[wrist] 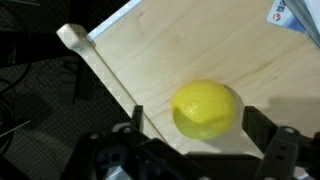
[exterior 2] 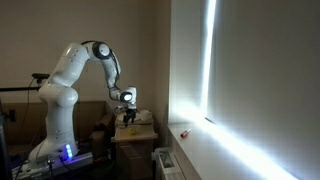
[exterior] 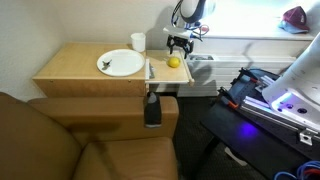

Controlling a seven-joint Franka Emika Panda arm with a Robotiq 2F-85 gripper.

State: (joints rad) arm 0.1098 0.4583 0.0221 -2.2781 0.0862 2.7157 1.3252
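My gripper lowers over the yellow lemon (exterior: pixel 173 62) (wrist: pixel 206 108) next until the open fingers are on either side of the lemon.
A yellow lemon (wrist: pixel 206 108) lies on the light wooden table (wrist: pixel 200 45) close to its right edge, and it also shows as a small yellow spot, the lemon (exterior: pixel 173 62), under the arm. My gripper (wrist: pixel 196 128) hangs just above it with the jaws wide apart; one dark finger (wrist: pixel 137 118) stands left of the fruit and the other right of it, neither touching. In an exterior view the gripper (exterior: pixel 179 46) hovers over the table's far right corner. In the dim exterior view the gripper (exterior 2: pixel 128 112) points down at the table.
A white plate (exterior: pixel 121 64) with a dark object on it and a white cup (exterior: pixel 137 41) stand on the table. A brown sofa (exterior: pixel 60 140) fills the foreground. A dark device (exterior: pixel 152 108) clamps to the table edge. A cart with a blue light (exterior: pixel 285 100) stands at the right.
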